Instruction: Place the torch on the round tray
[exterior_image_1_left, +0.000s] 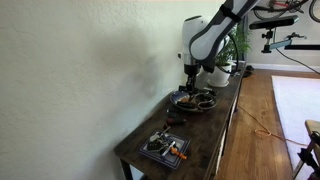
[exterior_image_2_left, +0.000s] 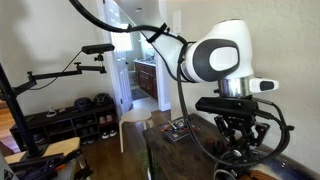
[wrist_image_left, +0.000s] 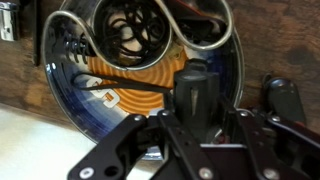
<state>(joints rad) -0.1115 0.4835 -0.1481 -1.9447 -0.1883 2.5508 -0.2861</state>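
Observation:
The orange middle of the round tray, a patterned patch, lies below my gripper, so my gripper will move down onto it and release the torch (wrist_image_left: 195, 88) there.
In the wrist view the torch (wrist_image_left: 195, 88), a stubby dark cylinder, stands between my gripper's (wrist_image_left: 195, 118) fingers, and the gripper is shut on it. It hangs over the round tray (wrist_image_left: 92, 122), which has a dark blue rim, an orange spiral pattern and some metal wire items at its far side. In an exterior view the gripper (exterior_image_1_left: 190, 82) hovers just above the round tray (exterior_image_1_left: 195, 101) at the far end of the long table. In the other exterior view the gripper (exterior_image_2_left: 240, 145) points down; the torch is too small to make out there.
A dark rectangular tray (exterior_image_1_left: 165, 150) holding an orange-and-black item sits near the table's front end. A potted plant (exterior_image_1_left: 236, 52) stands behind the arm. The wall runs along one side of the narrow table (exterior_image_1_left: 200, 135).

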